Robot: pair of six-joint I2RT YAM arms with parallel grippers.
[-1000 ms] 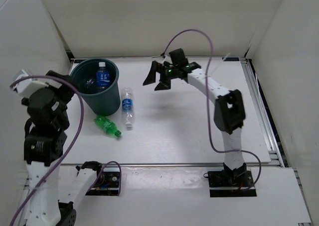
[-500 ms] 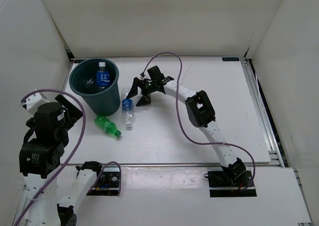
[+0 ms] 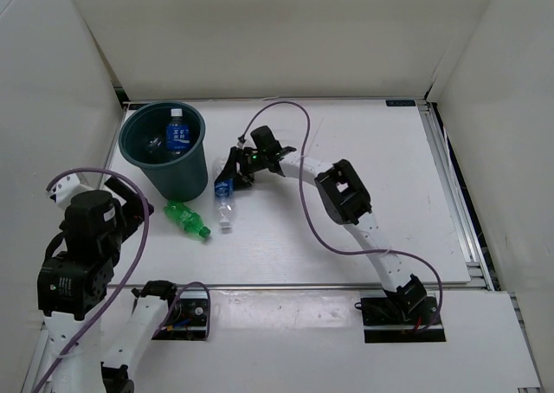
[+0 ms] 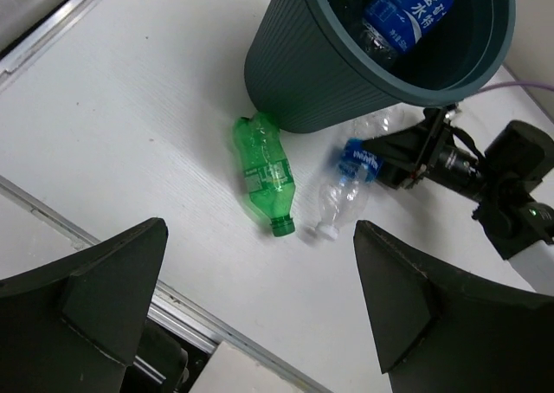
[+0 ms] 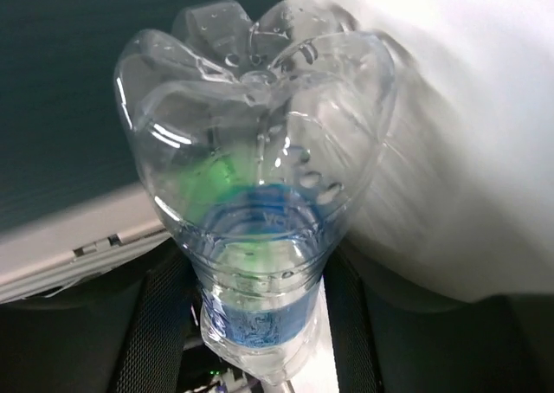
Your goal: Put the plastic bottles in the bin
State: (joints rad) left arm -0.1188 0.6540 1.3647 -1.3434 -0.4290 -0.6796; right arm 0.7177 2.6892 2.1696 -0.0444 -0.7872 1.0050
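Next, my right gripper will lift the clear bottle, move left in the top view over the bin's opening [image 3: 170,126] and lower to release, as the bin's rim stands above it.
The bin [image 3: 164,161] stands at the table's back left and holds a blue-labelled bottle [image 3: 177,134]. A clear bottle with a blue label [image 3: 224,200] lies just right of the bin, cap toward the near edge. My right gripper [image 3: 231,173] is shut on its base end. In the right wrist view the fingers [image 5: 160,324] press both sides of the clear bottle [image 5: 255,177], with the bin wall [image 5: 78,90] behind. A green bottle [image 3: 187,218] lies in front of the bin. My left gripper [image 4: 260,237] hangs wide open, high above the green bottle [image 4: 264,172], holding nothing.
White walls close in the table on the left, back and right. A metal rail [image 3: 303,286] runs along the near edge. A purple cable [image 3: 286,109] arcs over the right arm, close to the bin's right side. A second cable [image 3: 138,237] loops by the left arm.
My right arm swung from the back middle leftward and down to the clear bottle, and its jaws closed on it. My left arm shifted lower, toward the near edge, staying open.
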